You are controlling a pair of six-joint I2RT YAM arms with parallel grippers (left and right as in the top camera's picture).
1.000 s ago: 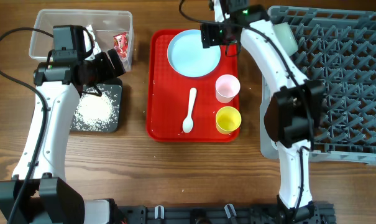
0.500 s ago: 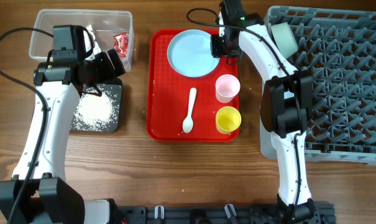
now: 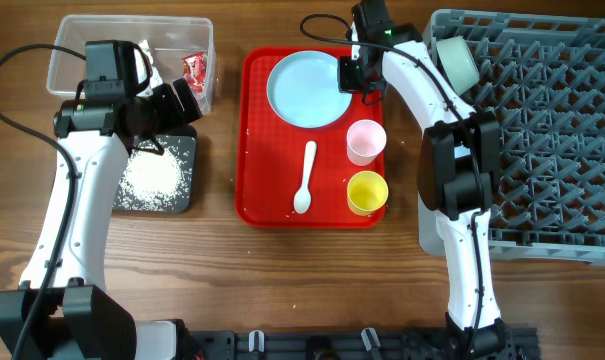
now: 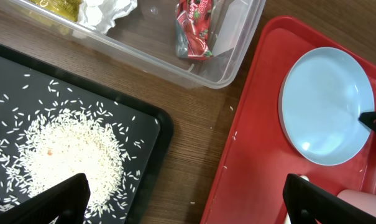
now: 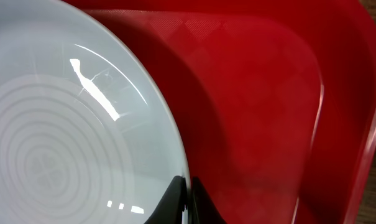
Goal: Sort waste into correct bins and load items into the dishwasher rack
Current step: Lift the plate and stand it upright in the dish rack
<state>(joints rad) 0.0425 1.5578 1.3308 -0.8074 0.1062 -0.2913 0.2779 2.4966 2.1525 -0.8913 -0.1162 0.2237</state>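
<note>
The robot's right gripper needs to lift the plate (image 3: pixel 304 89) across next, then lower it and let go at empty rack slots (image 3: pixel 499 70) beside the bowl, which are to the right in the overhead view.
The light-blue plate (image 3: pixel 304 89) (image 5: pixel 63 137) (image 4: pixel 327 106) lies at the back of the red tray (image 3: pixel 272 190). My right gripper (image 3: pixel 348 76) (image 5: pixel 188 202) is shut on the plate's right rim, one finger on each side of the edge. A white spoon (image 3: pixel 305 178), a pink cup (image 3: pixel 365 141) and a yellow cup (image 3: pixel 367 192) also sit on the tray. My left gripper (image 3: pixel 177 100) (image 4: pixel 188 208) hangs open above the black tray (image 3: pixel 187 170) of rice (image 4: pixel 69 152), holding nothing. A red wrapper (image 3: pixel 194 70) (image 4: pixel 197 28) and white tissue (image 4: pixel 104 9) lie in the clear tub (image 3: pixel 207 45).
The grey dishwasher rack (image 3: pixel 542 130) fills the right side, with a pale green bowl (image 3: pixel 459 60) at its back left corner. Bare wood lies in front of the trays. Loose rice grains dot the red tray (image 4: pixel 250 155) and the table.
My right gripper came down onto the plate's right rim and closed on it; the plate shifted slightly left. The left arm has stayed still.
</note>
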